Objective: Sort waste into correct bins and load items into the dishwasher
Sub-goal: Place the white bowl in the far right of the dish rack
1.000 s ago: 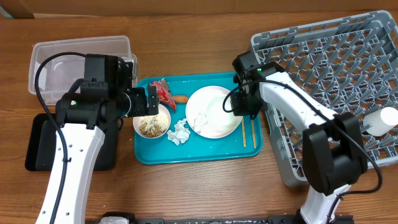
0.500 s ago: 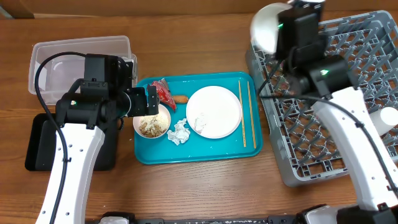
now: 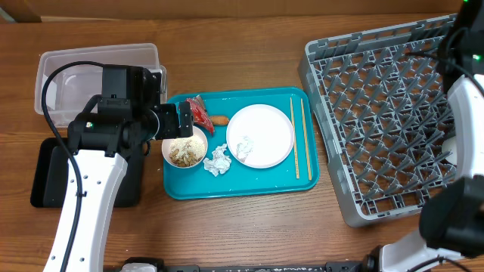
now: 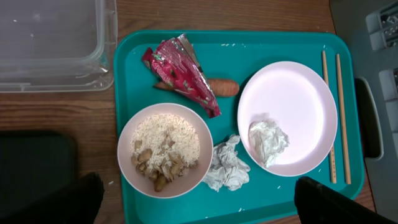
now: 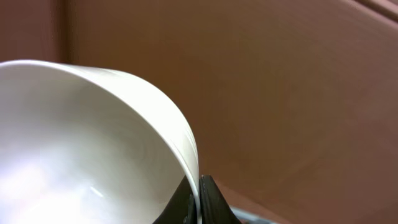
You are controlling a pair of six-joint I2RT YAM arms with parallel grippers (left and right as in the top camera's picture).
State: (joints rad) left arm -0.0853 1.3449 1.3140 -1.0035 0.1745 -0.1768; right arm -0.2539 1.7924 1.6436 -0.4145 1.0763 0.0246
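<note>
The pegs at the far end of the grey dish rack are empty, so my right gripper will lower the white bowl onto them and let go of the bowl's rim.
My left gripper (image 4: 199, 214) is open and empty, hovering over the left edge of the teal tray (image 3: 242, 185). Below it stands a white bowl (image 4: 165, 152) of rice and beige food scraps. A red wrapper (image 4: 183, 71), a carrot piece (image 4: 222, 87) and a crumpled tissue (image 4: 227, 165) lie on the tray. A second tissue (image 4: 267, 140) lies on the white plate (image 4: 298, 93). Chopsticks (image 4: 329, 112) lie at the plate's right. My right gripper (image 5: 199, 196) is shut on the rim of an empty white bowl (image 5: 93, 143). Both are outside the overhead view.
The grey dish rack (image 3: 378, 113) fills the right side, with my right arm (image 3: 463, 91) along its far right edge. The clear tub (image 3: 76, 60) is at the back left, and the black tray (image 3: 45, 181) is in front of it under my left arm.
My right arm lifted a white bowl off the teal tray and swung it right, across the rack, out of the overhead view. The left arm has not moved.
</note>
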